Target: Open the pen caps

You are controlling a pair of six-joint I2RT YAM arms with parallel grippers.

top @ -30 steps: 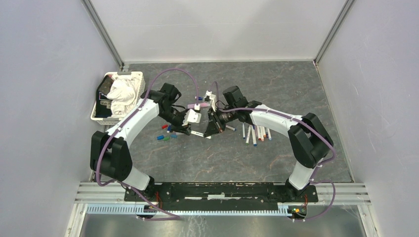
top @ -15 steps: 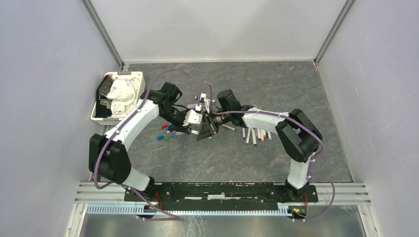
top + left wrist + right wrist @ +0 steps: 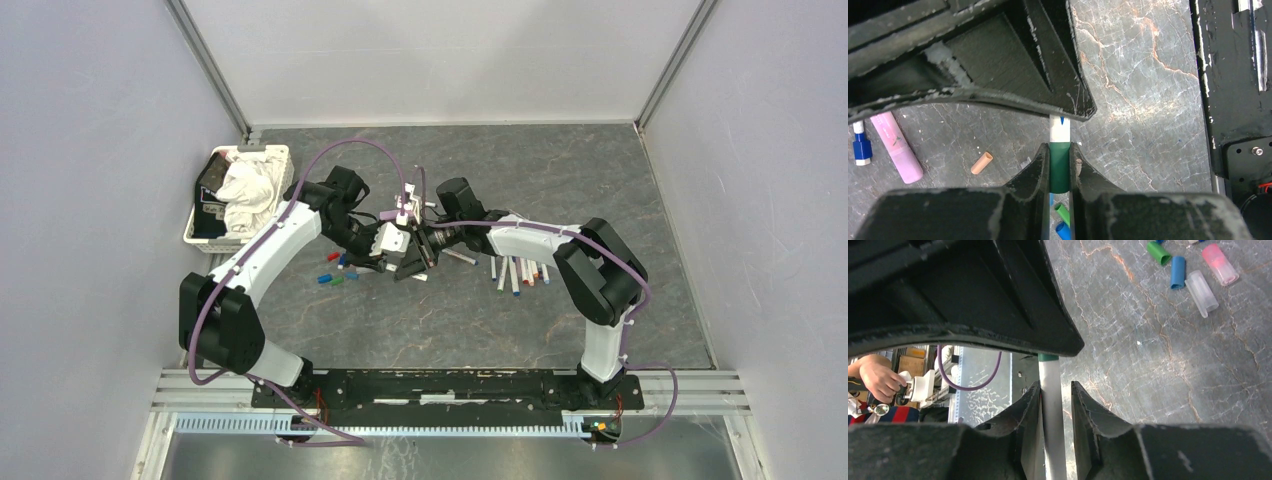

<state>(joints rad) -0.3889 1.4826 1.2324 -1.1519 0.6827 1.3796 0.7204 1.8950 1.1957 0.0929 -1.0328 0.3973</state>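
Observation:
The white pen's body [image 3: 1059, 134] is between my right gripper's fingers. My left gripper will pull the green cap away, over beside the loose pen caps.
My left gripper [image 3: 1059, 146] is shut on the green pen cap [image 3: 1059, 167] of a white marker barrel [image 3: 1059, 134]. The barrel runs forward under the other gripper's black body. My right gripper [image 3: 1055, 384] stands round the same barrel [image 3: 1050, 405]. One finger touches it, a narrow gap shows at the other, and the green end [image 3: 1048, 357] peeks out beyond. In the top view both grippers meet nose to nose at mid-table [image 3: 407, 260]. Loose pen caps lie on the table: orange [image 3: 982, 163], green [image 3: 1159, 252], blue [image 3: 1177, 272], clear [image 3: 1202, 286] and pink [image 3: 1220, 264].
Several white markers [image 3: 515, 272] lie in a row to the right of the grippers. More small caps [image 3: 335, 277] are scattered to their left. A white basket [image 3: 200, 215] holding a white cloth [image 3: 248, 190] stands at the left wall.
The right arm has swung left until its gripper closes in on the left gripper and the pen it holds. The left arm has barely moved.

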